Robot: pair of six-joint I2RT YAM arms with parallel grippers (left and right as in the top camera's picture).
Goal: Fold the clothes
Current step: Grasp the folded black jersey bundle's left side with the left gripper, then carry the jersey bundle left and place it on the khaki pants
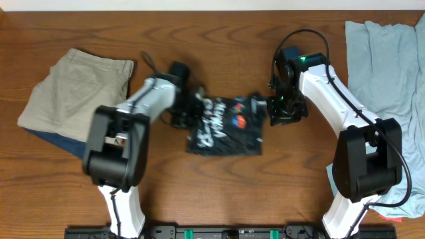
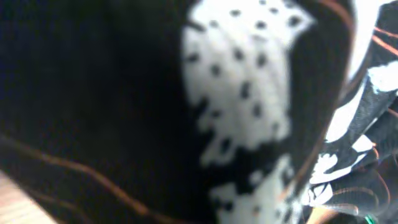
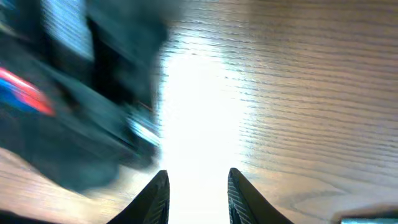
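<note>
My left gripper will next carry the jersey to the left in the overhead view, onto the folded khaki shorts (image 1: 78, 96).
The clothes, a black jersey (image 1: 226, 126) with white and orange lettering, lie partly folded at the table's middle. My left gripper (image 1: 191, 106) is at the jersey's left edge, shut on the cloth. Black fabric with a white spotted print (image 2: 242, 93) fills the left wrist view and hides the fingers. My right gripper (image 1: 273, 109) hovers just off the jersey's right edge. In the right wrist view that gripper (image 3: 198, 190) is open, with only bare wood between its fingers, and the jersey (image 3: 62, 124) is a blur at the left.
Folded khaki shorts (image 1: 76, 86) lie at the far left on a dark blue cloth (image 1: 50, 139). A light blue garment (image 1: 392, 73) is spread along the right edge. Bare wood (image 1: 226, 192) runs in front of the jersey.
</note>
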